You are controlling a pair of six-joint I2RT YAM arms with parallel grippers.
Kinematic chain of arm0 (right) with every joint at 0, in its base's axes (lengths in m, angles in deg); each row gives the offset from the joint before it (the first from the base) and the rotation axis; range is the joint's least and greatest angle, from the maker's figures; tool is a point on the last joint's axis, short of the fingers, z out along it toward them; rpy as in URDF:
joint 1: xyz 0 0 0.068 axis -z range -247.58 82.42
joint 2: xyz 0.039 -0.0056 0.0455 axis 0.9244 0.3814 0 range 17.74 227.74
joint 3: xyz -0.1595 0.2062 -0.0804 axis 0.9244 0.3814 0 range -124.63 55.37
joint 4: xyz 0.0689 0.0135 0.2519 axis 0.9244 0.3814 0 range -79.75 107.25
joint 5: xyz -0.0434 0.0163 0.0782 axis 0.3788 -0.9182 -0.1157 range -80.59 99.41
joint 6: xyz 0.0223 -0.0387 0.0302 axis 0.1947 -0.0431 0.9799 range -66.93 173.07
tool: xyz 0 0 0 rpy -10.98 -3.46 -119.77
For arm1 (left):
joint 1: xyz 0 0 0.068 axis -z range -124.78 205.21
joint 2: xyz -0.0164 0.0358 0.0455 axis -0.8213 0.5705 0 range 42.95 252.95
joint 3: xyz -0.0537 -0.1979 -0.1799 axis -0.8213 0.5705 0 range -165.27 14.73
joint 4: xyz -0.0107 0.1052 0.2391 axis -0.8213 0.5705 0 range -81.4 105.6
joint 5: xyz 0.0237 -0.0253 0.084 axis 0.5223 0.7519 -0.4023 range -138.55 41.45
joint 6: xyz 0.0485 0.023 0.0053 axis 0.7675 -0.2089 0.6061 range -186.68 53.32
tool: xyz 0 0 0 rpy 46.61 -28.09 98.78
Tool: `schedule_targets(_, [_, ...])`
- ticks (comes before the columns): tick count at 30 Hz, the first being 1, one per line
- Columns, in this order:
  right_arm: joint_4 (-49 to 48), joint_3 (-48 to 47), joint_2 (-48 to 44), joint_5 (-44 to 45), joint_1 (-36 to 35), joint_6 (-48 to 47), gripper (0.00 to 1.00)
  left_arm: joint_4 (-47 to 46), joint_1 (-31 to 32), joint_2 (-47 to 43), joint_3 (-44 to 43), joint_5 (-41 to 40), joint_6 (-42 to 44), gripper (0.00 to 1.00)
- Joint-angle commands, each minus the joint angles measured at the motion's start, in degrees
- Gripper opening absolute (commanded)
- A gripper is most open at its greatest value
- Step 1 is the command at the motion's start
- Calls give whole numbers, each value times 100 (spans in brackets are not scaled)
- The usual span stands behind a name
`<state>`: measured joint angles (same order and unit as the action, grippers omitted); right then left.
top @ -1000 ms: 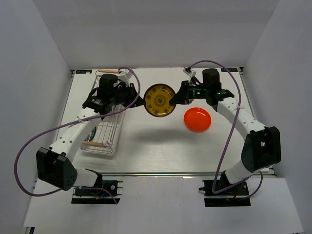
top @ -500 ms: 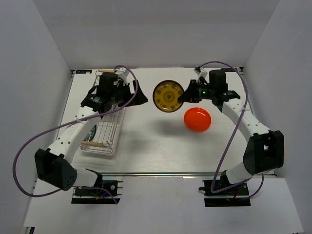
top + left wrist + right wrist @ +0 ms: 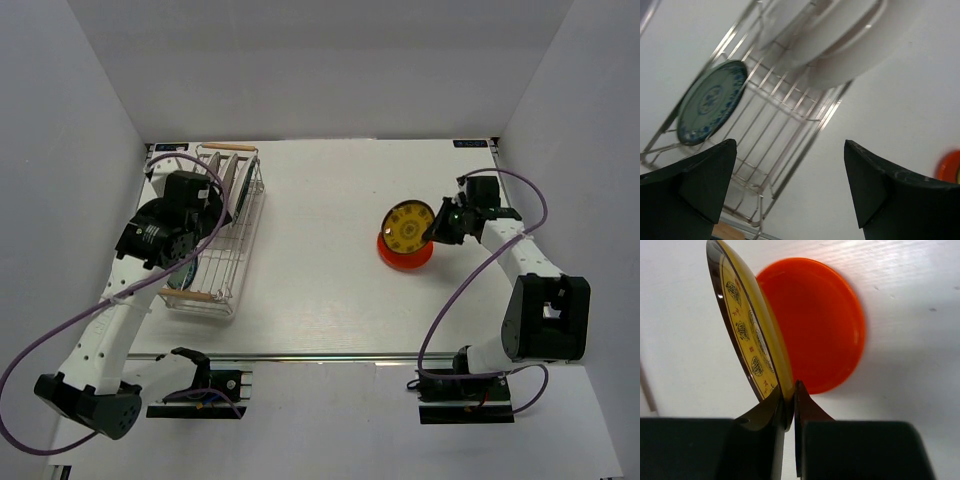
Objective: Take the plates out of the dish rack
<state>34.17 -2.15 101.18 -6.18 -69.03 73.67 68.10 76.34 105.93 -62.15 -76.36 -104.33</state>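
My right gripper moves down and slightly back next, and lays the yellow plate onto the orange-red plate [image 3: 812,326].
The yellow patterned plate [image 3: 408,228] [image 3: 747,335] stands tilted on edge over the orange-red plate [image 3: 405,252] [image 3: 815,325], which lies flat on the table at the right. My right gripper [image 3: 436,231] [image 3: 789,388] is shut on the yellow plate's lower rim. The dish rack [image 3: 226,270] [image 3: 790,125] sits at the left. White plates [image 3: 233,176] [image 3: 840,40] stand at its far end and a blue-green plate [image 3: 183,276] [image 3: 710,100] leans at its near end. My left gripper [image 3: 207,200] [image 3: 790,144] hangs open above the rack with nothing between its fingers.
Wooden bar handles close the rack's far end [image 3: 228,147] and near end [image 3: 196,295]. White walls enclose the table on three sides. The left arm's purple cable [image 3: 60,330] loops out past the table's left edge.
My left gripper let go of the yellow plate, opened wide and drew back left over the rack. My right gripper carried the plate right and down, over the orange-red plate.
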Motion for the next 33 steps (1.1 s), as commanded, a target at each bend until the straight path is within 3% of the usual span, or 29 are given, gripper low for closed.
schedule_targets(1, [69,65,-126,329,84,66,0,712,-82,109,15,-971,-559,98])
schedule_targets(7, [7,302,76,189,400,49,0,676,-240,-137,147,-1253,-516,98])
schedule_targets(11, [-107,364,269,-40,435,67,6,615,-424,-49,305,-1244,-446,98])
schedule_targets(18, [-195,373,533,-295,435,-47,15,88,-793,232,508,-550,-41,98])
schedule_targets(22, [-160,338,700,-374,435,-109,46,140,-952,337,419,-585,204,98])
schedule_targets(25, [-99,294,761,-348,435,-144,61,167,-1180,425,490,-637,275,98])
schedule_targets(27, [24,259,797,-278,435,-188,66,193,-1312,443,507,-550,284,98])
schedule_targets(30, [191,180,770,221,427,-162,89,219,-1461,373,516,-620,337,98])
schedule_targets(33, [323,100,683,512,427,-135,89,219,-1541,355,603,-691,521,98])
